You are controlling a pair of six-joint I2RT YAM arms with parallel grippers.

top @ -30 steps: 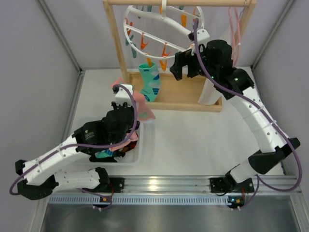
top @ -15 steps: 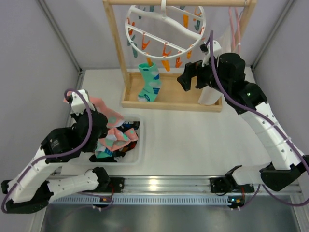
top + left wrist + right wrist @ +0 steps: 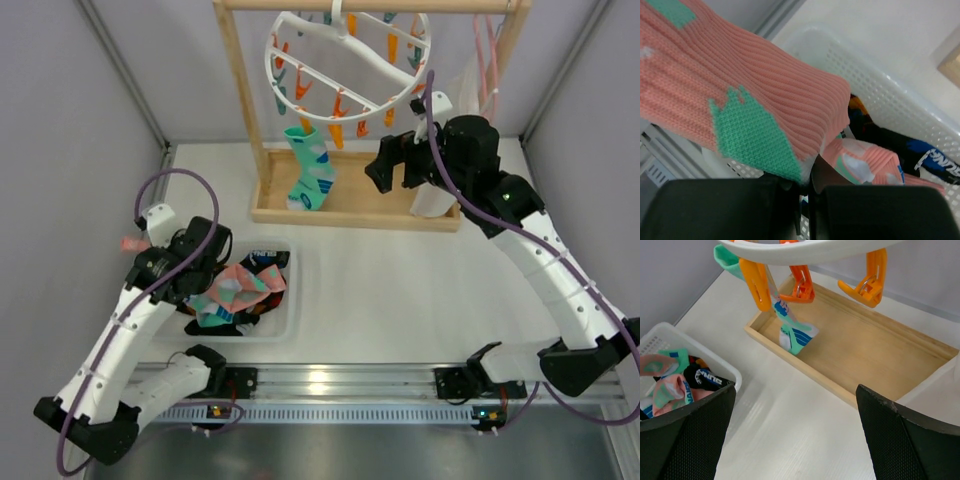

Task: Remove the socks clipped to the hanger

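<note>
I will next move my left gripper down and slightly back over the loose socks inside the basket, because the pink sock sticks out past the basket's edge.
The white ring hanger (image 3: 345,62) hangs from the wooden rack with orange and teal pegs; its rim shows in the right wrist view (image 3: 805,249). One teal-green sock (image 3: 310,166) is still clipped to it and dangles over the wooden tray; it also shows in the right wrist view (image 3: 793,330). My left gripper (image 3: 145,252) is at the left edge of the white basket (image 3: 291,312). In its wrist view the left gripper (image 3: 805,187) is shut on a pink sock with green patches (image 3: 730,95). My right gripper (image 3: 390,165) is open and empty just below the ring, its fingers (image 3: 685,435) wide apart.
The basket (image 3: 880,85) holds several loose socks, pink, teal and black (image 3: 238,288). The wooden rack post (image 3: 240,90) and its base tray (image 3: 865,350) stand at the back. A white garment (image 3: 432,198) and a pink hanger (image 3: 487,60) hang at right.
My left arm has swung left and back from the rack to the basket's left side, carrying the pink sock. My right gripper has drawn slightly away from the ring, which has swung.
</note>
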